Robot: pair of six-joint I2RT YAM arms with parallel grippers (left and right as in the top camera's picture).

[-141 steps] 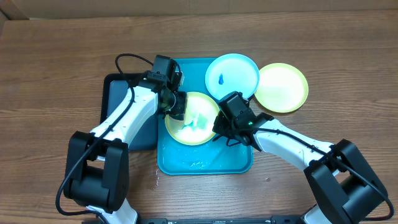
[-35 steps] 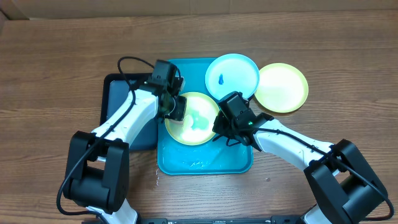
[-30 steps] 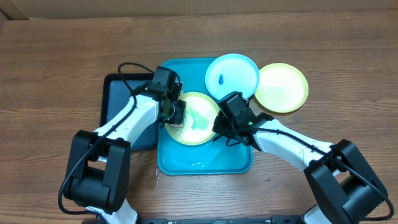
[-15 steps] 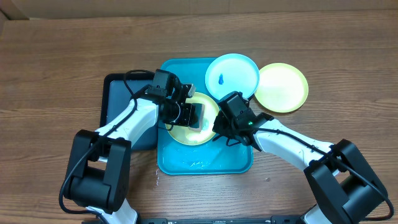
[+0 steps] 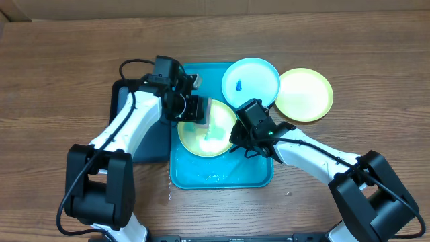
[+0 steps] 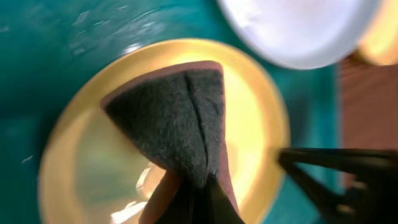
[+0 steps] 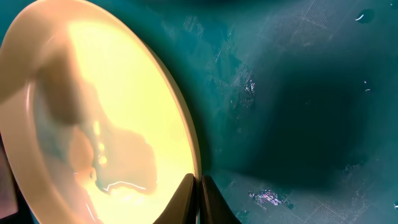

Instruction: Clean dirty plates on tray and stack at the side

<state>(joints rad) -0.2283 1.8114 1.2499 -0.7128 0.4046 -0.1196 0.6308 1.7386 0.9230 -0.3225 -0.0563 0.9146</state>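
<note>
I will raise my left gripper, carry it over the black tray and down to release the sponge (image 5: pixel 204 113), as the tray lies to its left in the overhead view.
A yellow-green dirty plate (image 5: pixel 216 139) lies wet in the turquoise tray (image 5: pixel 222 176). My left gripper (image 5: pixel 195 109) is shut on a sponge (image 5: pixel 204 113) and holds it just above the plate's far left part. In the left wrist view the sponge (image 6: pixel 177 118) shows its dark scouring face over the plate (image 6: pixel 261 112). My right gripper (image 5: pixel 236 138) is shut on the plate's right rim; in the right wrist view its fingers (image 7: pixel 186 198) pinch the rim of the plate (image 7: pixel 93 106). A light blue plate (image 5: pixel 252 81) with a blue smudge overlaps the tray's far right corner.
Another yellow-green plate (image 5: pixel 306 94) lies on the wooden table to the right of the blue one. A black tray (image 5: pixel 127 114) sits left of the turquoise tray, under my left arm. Water film and droplets lie on the tray floor (image 7: pixel 298 93).
My left gripper swept the sponge across the plate's middle, then drew it back to the far left. The right gripper and the plates have not moved.
</note>
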